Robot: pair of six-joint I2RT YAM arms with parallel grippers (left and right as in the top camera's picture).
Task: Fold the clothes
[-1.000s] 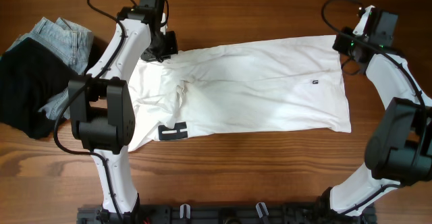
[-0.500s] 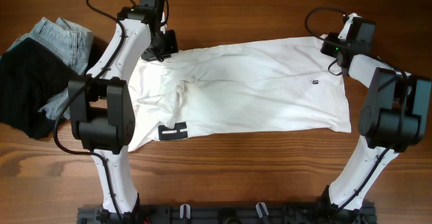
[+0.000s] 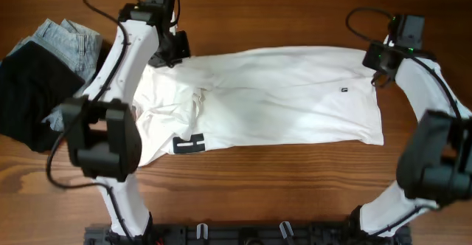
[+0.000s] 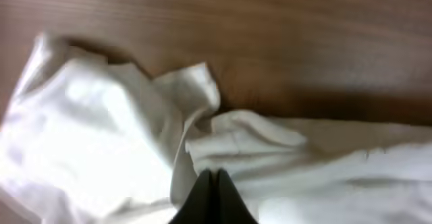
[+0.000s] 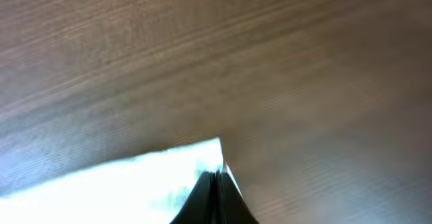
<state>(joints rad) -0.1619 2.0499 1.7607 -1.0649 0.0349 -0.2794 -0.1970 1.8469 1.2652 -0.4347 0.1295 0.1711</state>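
Observation:
My left gripper holds the shirt's corner and should next pull it back over the rumpled cloth beyond the logo, narrowing the spread shirt, and let go, since that cloth lies back from it.
The white T-shirt lies spread across the table, with its black block-stripe logo near the front left and a tiny dark hem tag at the right. My left gripper is shut on the shirt's far left corner; in the left wrist view the jaws pinch bunched white cloth. My right gripper is shut on the far right corner; in the right wrist view the jaws pinch the white corner.
A black garment and a light-blue denim piece lie piled at the left edge. Bare wooden table runs along the front, with the arm bases at the near edge.
My right gripper has shifted a little to the front with the far right corner. My left gripper has shifted a little up and left with the far left corner.

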